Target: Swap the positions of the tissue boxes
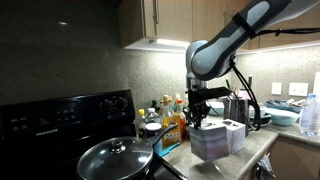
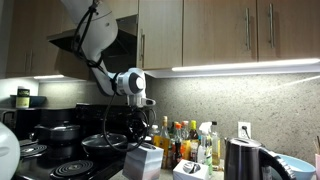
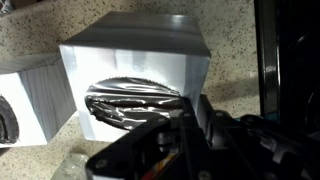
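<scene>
The grey-lavender box (image 1: 210, 143) is hanging from the robot's gripper just above the counter. The gripper should next lower it onto the speckled counter below and let go of the box's rim.
One tissue box stands on the speckled counter, and my gripper holds another just above it. In an exterior view, the pale grey-lavender box (image 1: 210, 143) is in front and the whitish box (image 1: 236, 131) is behind it. They also show in an exterior view (image 2: 143, 161) (image 2: 190, 170). My gripper (image 1: 198, 118) (image 2: 142, 138) holds the nearer box, at its top. In the wrist view a grey box (image 3: 130, 62) with a shiny plastic slot fills the middle. One dark finger (image 3: 193, 115) lies on each side of its right edge. The second box (image 3: 35, 92) is to its left.
A black pan with a glass lid (image 1: 115, 158) sits on the stove beside the boxes. Condiment bottles (image 1: 168, 113) (image 2: 187, 140) stand against the wall behind them. A steel kettle (image 2: 242, 160) (image 1: 240, 106) is further along the counter, whose edge (image 1: 255, 155) is close.
</scene>
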